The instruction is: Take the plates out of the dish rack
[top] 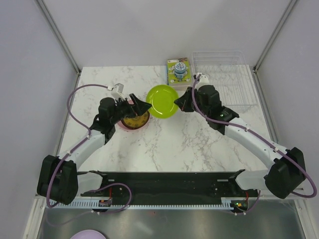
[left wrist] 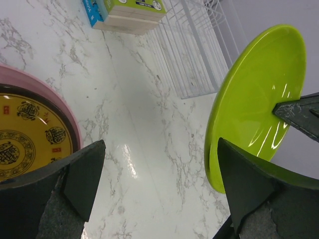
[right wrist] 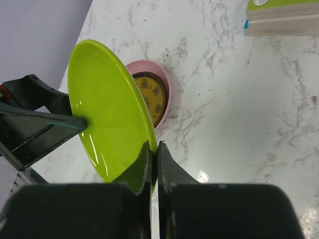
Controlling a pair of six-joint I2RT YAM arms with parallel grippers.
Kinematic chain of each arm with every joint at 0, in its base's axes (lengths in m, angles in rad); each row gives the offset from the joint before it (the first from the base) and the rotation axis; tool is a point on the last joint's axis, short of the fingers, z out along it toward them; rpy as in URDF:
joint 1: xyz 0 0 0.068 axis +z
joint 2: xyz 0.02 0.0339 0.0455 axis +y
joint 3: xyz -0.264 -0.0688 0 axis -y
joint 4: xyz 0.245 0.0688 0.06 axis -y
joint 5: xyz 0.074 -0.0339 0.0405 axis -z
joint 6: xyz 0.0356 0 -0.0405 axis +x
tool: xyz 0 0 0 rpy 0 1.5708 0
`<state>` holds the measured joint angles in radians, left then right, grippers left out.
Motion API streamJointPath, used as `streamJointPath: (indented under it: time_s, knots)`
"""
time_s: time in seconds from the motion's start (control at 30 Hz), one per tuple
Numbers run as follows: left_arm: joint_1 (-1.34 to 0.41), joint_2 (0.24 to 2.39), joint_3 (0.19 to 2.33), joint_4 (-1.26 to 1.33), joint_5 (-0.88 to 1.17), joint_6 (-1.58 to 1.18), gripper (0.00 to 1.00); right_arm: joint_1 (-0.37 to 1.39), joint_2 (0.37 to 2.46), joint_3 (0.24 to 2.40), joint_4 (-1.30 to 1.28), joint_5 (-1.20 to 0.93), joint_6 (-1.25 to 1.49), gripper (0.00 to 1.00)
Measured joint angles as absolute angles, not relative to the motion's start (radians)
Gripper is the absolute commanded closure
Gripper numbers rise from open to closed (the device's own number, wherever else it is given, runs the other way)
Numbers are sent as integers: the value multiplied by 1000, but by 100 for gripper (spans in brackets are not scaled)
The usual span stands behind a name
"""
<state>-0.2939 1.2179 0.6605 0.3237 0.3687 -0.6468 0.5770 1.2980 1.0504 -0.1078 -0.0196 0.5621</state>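
Note:
The left gripper will next move gently toward the lime green plate and close on the plate's rim opposite the right gripper, since that rim already shows between the left gripper's open fingers.
The lime green plate hangs on edge above the table's middle. My right gripper is shut on its right rim, and in the right wrist view the gripper pinches the plate. My left gripper stands open at the plate's left rim. From the left wrist, the gripper has one finger over the plate's lower edge; contact is unclear. A pink plate lies flat below the left gripper, with the yellow patterned plate on it. The clear dish rack stands back right.
A green-yellow printed box lies at the back, just left of the rack. A pale lavender disc shows at the bottom edge, below the arm bases. Grey walls close in the table on the left, right and back.

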Motion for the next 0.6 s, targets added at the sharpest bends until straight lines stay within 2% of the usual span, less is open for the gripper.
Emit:
streamJointPath:
  time_s: [0.1,0.17,0.2,0.27,0.3,0.33,0.37,0.4,0.5,0.57,0.6]
  knots:
    - [-304,1218,659,352,369,-660,0,612,1313,1048,-61,-30,591,100]
    - [-305,1218,656,366,371,-667,6,631,1323,1045,-37,-34,605,100]
    - [-306,1218,655,373,372,-670,22,636,1327,1042,-29,-35,611,100]
    - [-307,1218,654,379,377,-680,42,644,1338,1031,-4,-48,627,100]
    - [-308,1218,654,383,380,-686,57,644,1342,1023,9,-54,635,100]
    - [-310,1218,654,385,382,-691,65,644,1345,1015,15,-58,641,97]
    - [-312,1218,654,388,386,-694,75,644,1346,1006,21,-62,646,89]
    - [-316,1218,654,390,387,-694,79,644,1346,999,23,-66,651,73]
    - [-319,1211,654,396,398,-701,98,638,1352,988,22,-70,657,44]
    - [-323,1201,657,393,397,-701,98,637,1356,987,17,-71,664,42]
    - [-323,1198,658,381,376,-694,98,638,1356,986,16,-73,661,34]
